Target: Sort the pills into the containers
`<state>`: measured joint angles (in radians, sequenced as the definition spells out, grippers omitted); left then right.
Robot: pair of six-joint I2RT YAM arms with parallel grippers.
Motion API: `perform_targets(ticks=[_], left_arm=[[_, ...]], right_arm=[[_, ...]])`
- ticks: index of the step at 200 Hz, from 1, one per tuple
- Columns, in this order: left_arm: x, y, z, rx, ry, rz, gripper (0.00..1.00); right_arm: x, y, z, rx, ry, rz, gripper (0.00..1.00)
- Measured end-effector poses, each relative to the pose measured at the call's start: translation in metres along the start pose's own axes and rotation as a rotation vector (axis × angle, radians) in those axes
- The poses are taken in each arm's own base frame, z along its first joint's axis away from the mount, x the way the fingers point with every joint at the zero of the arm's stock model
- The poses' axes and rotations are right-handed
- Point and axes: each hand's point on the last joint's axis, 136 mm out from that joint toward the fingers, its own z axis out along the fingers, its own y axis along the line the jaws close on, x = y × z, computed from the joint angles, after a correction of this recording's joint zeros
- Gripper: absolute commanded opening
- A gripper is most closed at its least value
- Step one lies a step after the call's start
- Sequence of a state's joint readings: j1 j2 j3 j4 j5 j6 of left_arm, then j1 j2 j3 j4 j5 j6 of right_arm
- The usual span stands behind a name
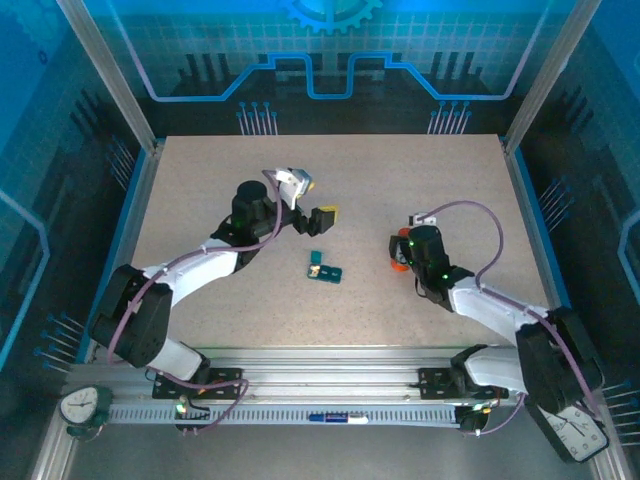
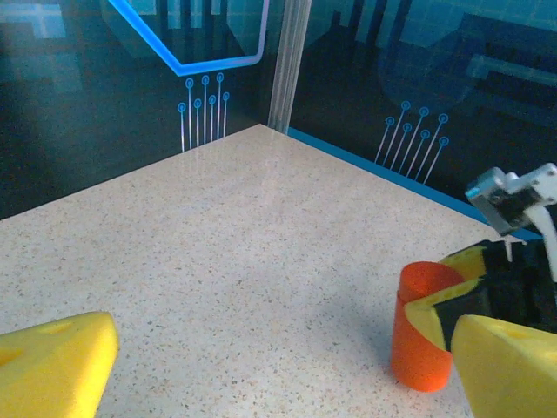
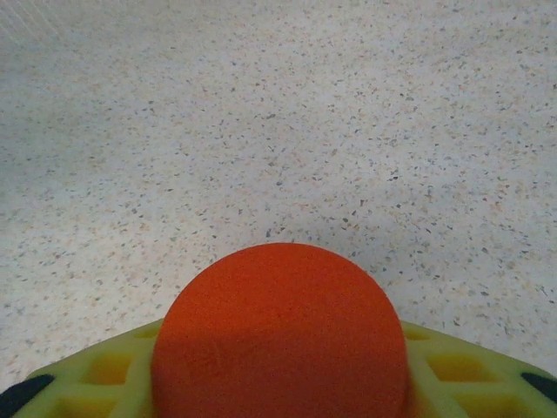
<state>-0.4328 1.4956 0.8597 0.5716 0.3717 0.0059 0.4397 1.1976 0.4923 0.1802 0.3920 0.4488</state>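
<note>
Next, my right gripper draws the upright orange bottle back toward my base, over the bare table nearer the aluminium bar [image 1: 402, 293], and releases it, as that spot is empty.
The dark-teal pill box [image 1: 325, 268] lies flat on the speckled table [image 1: 200, 200] near the middle. A small pale yellow pill shows in the compartment at its left end. My right gripper [image 1: 398, 257] is shut on an upright orange bottle [image 1: 397, 263], right of the box. In the right wrist view the bottle's round orange top [image 3: 278, 335] sits between the yellow fingers [image 3: 104, 374]. My left gripper [image 1: 322, 217] hovers behind the box, open, with nothing between its yellow fingers [image 2: 52, 366]. The left wrist view faces the orange bottle [image 2: 424, 335], with a right-arm finger [image 2: 431, 305] on its side.
Aluminium frame posts [image 1: 110, 75] and dark blue panels wall in the table on three sides. A blue strip [image 2: 374, 161] marks the table's far edge in the left wrist view. The right arm's white cable clip [image 2: 513, 192] stands above the bottle.
</note>
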Motion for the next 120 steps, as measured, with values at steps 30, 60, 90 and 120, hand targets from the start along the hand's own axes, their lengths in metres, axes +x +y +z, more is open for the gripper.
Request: perform_targets(ticks=[30,60,90,120], left_arm=[[0.007,0.000,-0.005,-0.010,0.012,-0.009,0.99],[0.021,0.002,-0.009,-0.030,0.039,-0.025,0.99],[0.022,0.003,-0.011,-0.039,0.043,-0.028,0.99],[0.015,0.000,-0.016,-0.039,0.032,-0.023,0.99]], right_arm=[[0.003,0.003,-0.020,-0.020,-0.029,0.001,0.27],[0.019,0.002,-0.035,-0.026,-0.024,-0.003,0.27],[0.043,-0.002,-0.045,-0.024,0.004,-0.010,0.27],[0.053,0.001,-0.052,-0.032,0.005,-0.008,0.29]])
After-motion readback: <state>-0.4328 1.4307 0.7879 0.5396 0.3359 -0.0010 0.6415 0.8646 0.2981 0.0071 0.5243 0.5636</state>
